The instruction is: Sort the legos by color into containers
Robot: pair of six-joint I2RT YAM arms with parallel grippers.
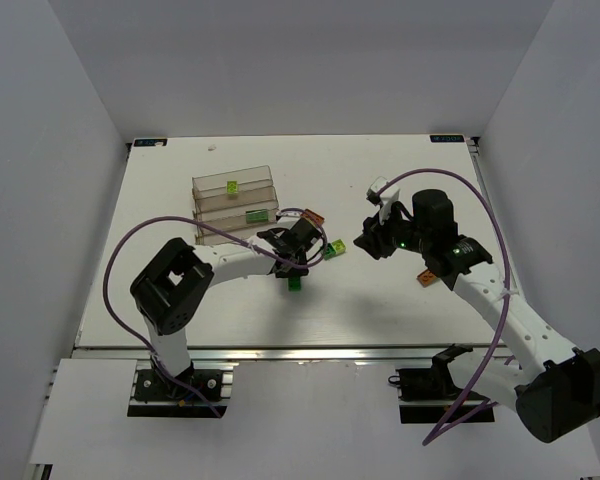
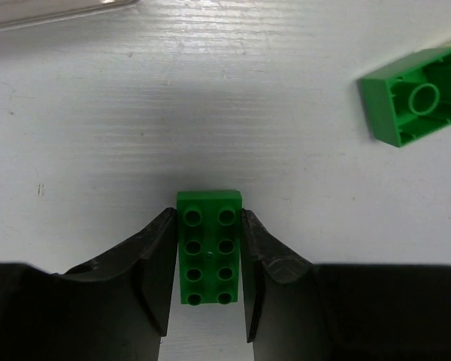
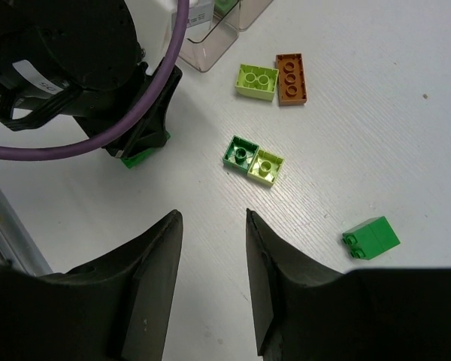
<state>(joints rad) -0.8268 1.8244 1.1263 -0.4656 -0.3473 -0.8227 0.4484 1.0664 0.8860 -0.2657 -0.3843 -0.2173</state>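
My left gripper lifts outward and to the left in the top view over the middle container next and lets go, since a green brick is inside.
My left gripper (image 2: 208, 212) is shut on a dark green two-by-four lego (image 2: 209, 259), its fingers against the brick's long sides, low over the table. From above, this gripper (image 1: 296, 266) sits just right of the clear containers (image 1: 235, 205), with the brick (image 1: 294, 283) below it. My right gripper (image 3: 212, 213) is open and empty above the table, right of centre (image 1: 371, 242). Ahead of it lie a dark green lego (image 3: 242, 152) joined to a lime one (image 3: 266, 166), a lime lego (image 3: 257, 81) beside an orange one (image 3: 292, 77), and a green lego (image 3: 370, 238).
A lime brick (image 1: 231, 186) and a green brick (image 1: 255, 214) lie inside the containers. Another orange brick (image 1: 426, 277) lies beside the right arm. An upturned green brick (image 2: 413, 98) lies ahead-right of the left gripper. A purple cable loops over each arm.
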